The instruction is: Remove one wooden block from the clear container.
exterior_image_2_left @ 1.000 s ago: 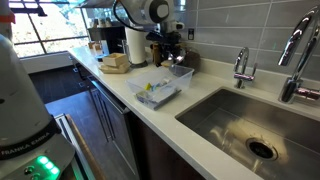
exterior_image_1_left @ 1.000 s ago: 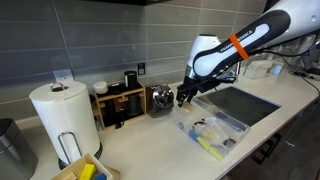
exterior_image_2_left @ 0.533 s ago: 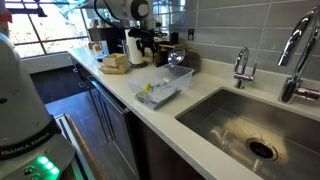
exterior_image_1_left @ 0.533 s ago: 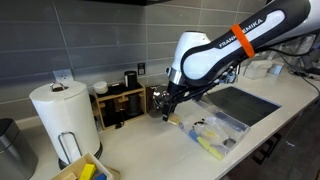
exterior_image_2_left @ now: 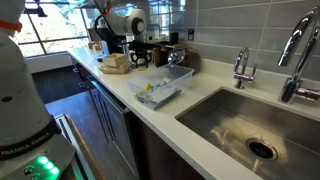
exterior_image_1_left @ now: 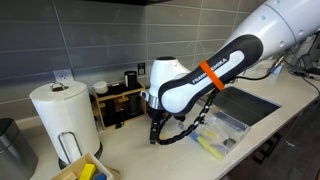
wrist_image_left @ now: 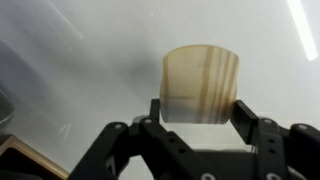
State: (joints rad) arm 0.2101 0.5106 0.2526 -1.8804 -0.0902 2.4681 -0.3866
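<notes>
The gripper moves down onto the bare counter beside the clear container next and releases the light-tan wooden block (wrist_image_left: 201,82), as that spot is free of other things.
In the wrist view my gripper (wrist_image_left: 200,112) is shut on the light-tan wooden block (wrist_image_left: 201,82), holding it between both fingers over the pale counter. In an exterior view the gripper (exterior_image_1_left: 155,137) points down just above the counter, to the left of the clear container (exterior_image_1_left: 232,121), and the block itself shows as a small tan piece at the fingertips. The container holds small yellow and tan items and also shows in an exterior view (exterior_image_2_left: 176,90); there the gripper (exterior_image_2_left: 134,56) is behind it, toward the wooden box.
A wooden box with yellow and blue items (exterior_image_1_left: 84,170) (exterior_image_2_left: 114,62) stands near the counter edge. A paper towel roll (exterior_image_1_left: 62,112), a wooden rack with jars (exterior_image_1_left: 120,100), the sink (exterior_image_2_left: 250,125) and a faucet (exterior_image_2_left: 241,66) surround the work area.
The arm has swung away from above the clear container toward the paper towel side and come down close to the counter, with the block in the gripper.
</notes>
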